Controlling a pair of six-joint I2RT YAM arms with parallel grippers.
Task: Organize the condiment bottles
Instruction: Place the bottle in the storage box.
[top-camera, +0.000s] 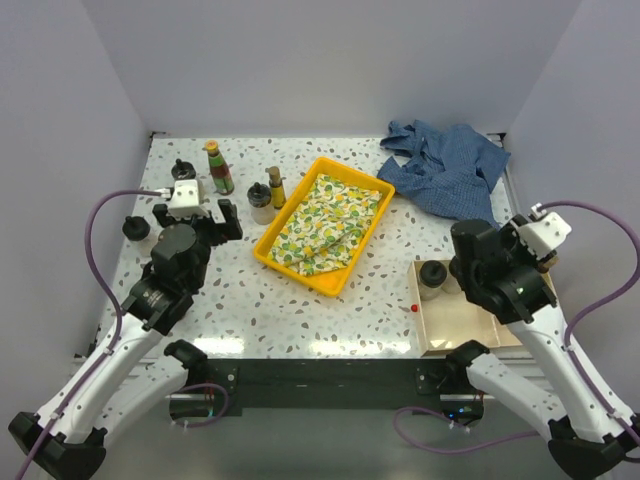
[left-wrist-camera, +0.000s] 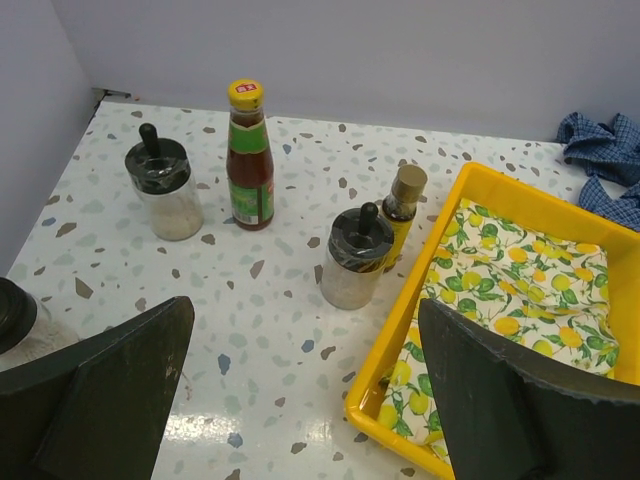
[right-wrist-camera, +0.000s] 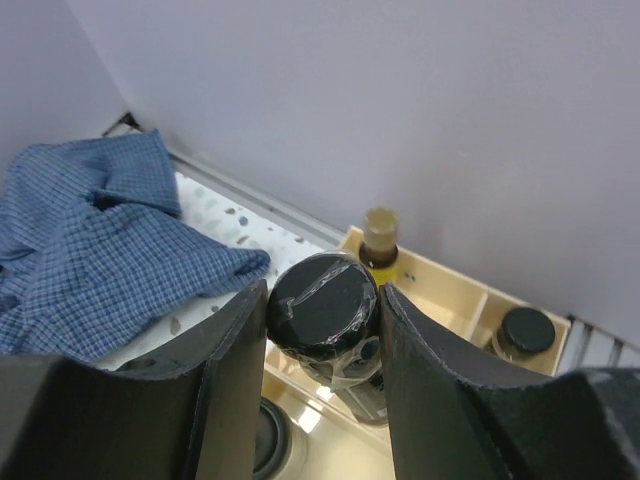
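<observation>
I need to move my right gripper down and back next and let go of its jar in the cream plastic box's narrow section (right-wrist-camera: 492, 324). That section is below my right gripper and already holds another black-lidded jar.
My left gripper (top-camera: 195, 213) (left-wrist-camera: 305, 400) is open and empty above the table, left of the yellow tray. Ahead of it stand a red green-labelled bottle (left-wrist-camera: 249, 155) (top-camera: 218, 168), a black-lidded jar (left-wrist-camera: 163, 185) (top-camera: 183, 170), a second jar (left-wrist-camera: 355, 260) (top-camera: 260, 200) and a slim amber bottle (left-wrist-camera: 402, 210) (top-camera: 276, 187). Another jar (left-wrist-camera: 15, 320) (top-camera: 135, 228) is at its left. My right gripper (right-wrist-camera: 322, 300) (top-camera: 540, 262) is shut on a black-lidded jar (right-wrist-camera: 322, 305), held over the cream plastic box (right-wrist-camera: 440, 280) (top-camera: 465, 320). The box holds an amber bottle (right-wrist-camera: 379, 240) and jars (right-wrist-camera: 525, 330) (top-camera: 433, 275).
A yellow tray (top-camera: 300, 275) (left-wrist-camera: 400, 400) lined with a lemon-print cloth (top-camera: 325, 225) sits mid-table. A crumpled blue checked cloth (top-camera: 445, 165) (right-wrist-camera: 90, 230) lies at the back right. A small red object (top-camera: 413, 307) lies left of the box. Walls enclose the table.
</observation>
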